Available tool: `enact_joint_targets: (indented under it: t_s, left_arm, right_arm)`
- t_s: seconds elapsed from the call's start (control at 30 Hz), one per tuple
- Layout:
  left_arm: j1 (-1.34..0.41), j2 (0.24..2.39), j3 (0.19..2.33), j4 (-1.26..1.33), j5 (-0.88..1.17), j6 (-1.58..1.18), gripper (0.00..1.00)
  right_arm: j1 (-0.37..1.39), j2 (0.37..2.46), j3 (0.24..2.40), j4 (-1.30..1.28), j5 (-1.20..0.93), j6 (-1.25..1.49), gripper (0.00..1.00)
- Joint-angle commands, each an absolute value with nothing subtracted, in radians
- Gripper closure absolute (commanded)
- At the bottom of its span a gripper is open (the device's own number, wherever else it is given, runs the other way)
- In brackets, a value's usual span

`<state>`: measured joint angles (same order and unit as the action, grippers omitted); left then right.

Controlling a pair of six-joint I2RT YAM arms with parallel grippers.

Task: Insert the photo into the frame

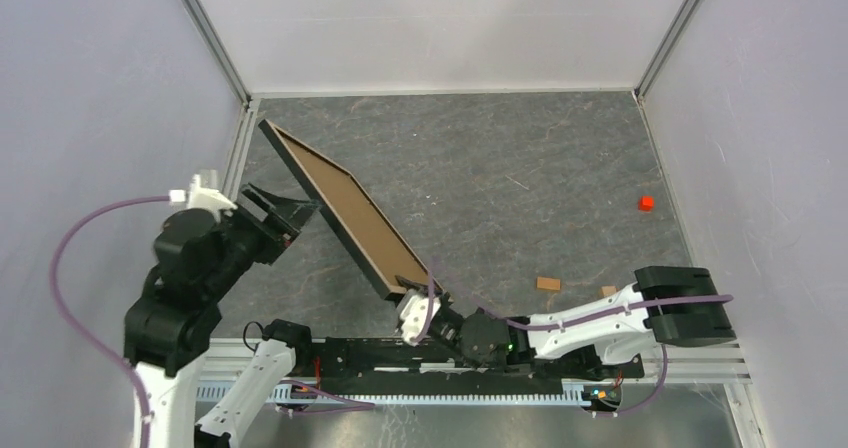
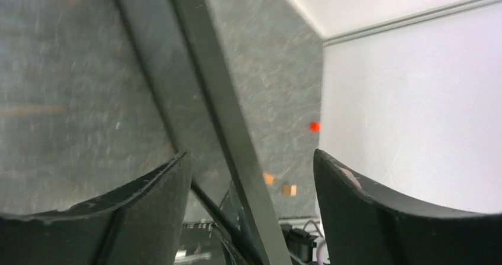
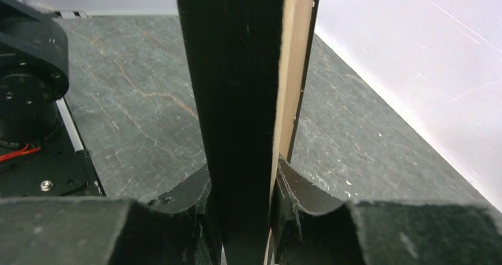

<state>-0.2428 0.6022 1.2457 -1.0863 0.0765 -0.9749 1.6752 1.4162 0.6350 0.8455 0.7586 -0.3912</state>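
Note:
I need to swing my right gripper outward next, turning the frame (image 1: 345,236) over, and bring it down onto the grey tabletop to let it go, because its brown backing faces up.
The frame (image 1: 345,236) is tilted up on edge above the table, its black rim around a brown backing board (image 1: 350,208). My right gripper (image 1: 415,303) is shut on the frame's near corner; in the right wrist view the black edge (image 3: 237,99) and a light wood strip (image 3: 291,70) stand clamped between the fingers (image 3: 243,182). My left gripper (image 1: 290,211) is open at the frame's left long side. In the left wrist view the dark rim (image 2: 225,129) runs between the spread fingers (image 2: 251,158) without touching either. The photo is not in view.
A small red cube (image 1: 646,203) lies at the right by the wall and also shows in the left wrist view (image 2: 315,126). Two small tan pieces (image 1: 548,284) (image 1: 608,291) lie near the right arm. White walls enclose the grey table (image 1: 520,168).

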Motion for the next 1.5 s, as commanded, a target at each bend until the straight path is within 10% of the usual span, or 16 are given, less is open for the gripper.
enact_joint_targets:
  t_s: [0.0,0.1,0.53,1.1,1.47]
  left_arm:
    - [-0.241,0.568,1.435,-1.029,0.004,-0.769,0.16]
    - [-0.241,0.536,1.479,-1.054,-0.035,-0.755,0.1]
    - [-0.241,0.509,1.383,-0.954,-0.005,-0.801,0.15]
    - [-0.24,0.55,1.345,-0.949,-0.005,-0.748,0.16]
    - [-0.241,0.597,1.281,-0.909,0.05,-0.741,0.16]
  right_arm:
    - [1.539,1.315,0.562,0.866,0.486,-0.17,1.0]
    - [1.414,1.275,0.557,0.817,0.089,-0.082,1.0]
    - [1.09,1.203,0.477,0.879,-0.469,0.306,1.0]
    - [0.696,1.908,0.866,0.876,-0.852,0.714,1.0]
    - [0.644,2.088,1.073,0.461,-0.838,0.414,1.0]
